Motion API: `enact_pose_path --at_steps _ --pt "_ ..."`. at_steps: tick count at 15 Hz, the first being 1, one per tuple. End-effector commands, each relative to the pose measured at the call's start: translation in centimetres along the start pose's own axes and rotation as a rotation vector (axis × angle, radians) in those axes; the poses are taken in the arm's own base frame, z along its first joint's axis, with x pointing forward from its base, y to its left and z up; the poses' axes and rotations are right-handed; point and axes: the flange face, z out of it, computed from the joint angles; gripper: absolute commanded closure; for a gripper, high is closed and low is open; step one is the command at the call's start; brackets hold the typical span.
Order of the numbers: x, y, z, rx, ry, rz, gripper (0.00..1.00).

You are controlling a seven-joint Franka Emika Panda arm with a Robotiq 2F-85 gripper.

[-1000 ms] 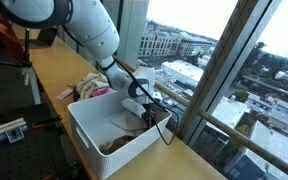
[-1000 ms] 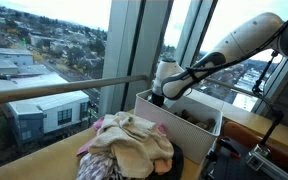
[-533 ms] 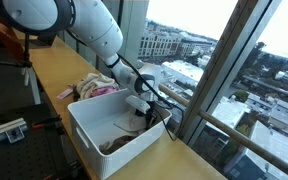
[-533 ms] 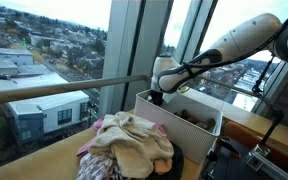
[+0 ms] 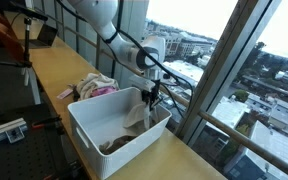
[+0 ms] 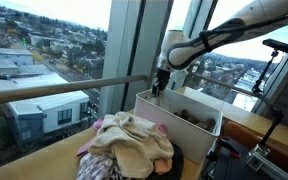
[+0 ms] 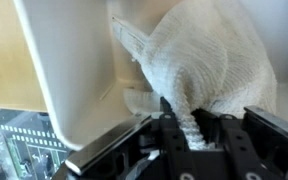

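Observation:
My gripper still has the white knitted cloth (image 5: 137, 113) trailing inside the bin. It will lift high next, then lower over the heap of clothes beside the bin.
My gripper (image 5: 150, 96) hangs over the far end of a white plastic bin (image 5: 92, 132), just above its rim. It is shut on a white knitted cloth (image 5: 137, 113) that trails from the jaws down into the bin. The wrist view shows a fold of this cloth (image 7: 210, 58) pinched between the two fingers, gripper (image 7: 187, 128), with the bin's white wall (image 7: 69, 70) alongside. In the exterior view from the window side, the gripper (image 6: 160, 88) sits above the bin's far left end (image 6: 174, 110); the cloth is barely visible there.
A heap of pink and beige clothes (image 5: 94, 87) (image 6: 130, 140) lies on the wooden counter beside the bin. Darker fabric (image 5: 119, 143) rests at the bin's bottom. A window rail (image 6: 64, 89) and tall glass panes run close behind the bin.
The jaws have gone from open to shut on the white cloth inside the bin. The arm has risen, pulling the cloth up toward the rim.

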Motion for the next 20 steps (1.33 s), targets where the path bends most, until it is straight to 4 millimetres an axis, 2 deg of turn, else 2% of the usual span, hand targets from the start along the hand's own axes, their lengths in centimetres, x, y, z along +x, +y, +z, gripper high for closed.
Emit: enact_pose_path --at_steps 1,4,7,10,12,14,16,18,20 --pt "-1.1 -0.3 -9.2 -0.034 0.087 -0.028 0.97" --pt "-1.4 -1.7 -17.0 -0.073 0.191 -0.069 0.97" --pt "-2.4 -4.3 -24.8 -0.12 0.294 -0.125 0.97" --pt "-4.4 -8.9 -31.3 -0.136 0.359 -0.191 0.97" --pt "-6.5 -13.4 -33.9 -0.144 0.356 -0.24 0.97" --pt "-8.9 -18.6 -35.5 -0.152 0.342 -0.286 0.97" --pt "-11.6 -24.2 -35.8 -0.154 0.315 -0.33 0.97" --pt "-13.1 -28.5 -33.6 -0.154 0.267 -0.369 0.97" --pt "-14.3 -31.5 -30.5 -0.149 0.213 -0.408 0.97"
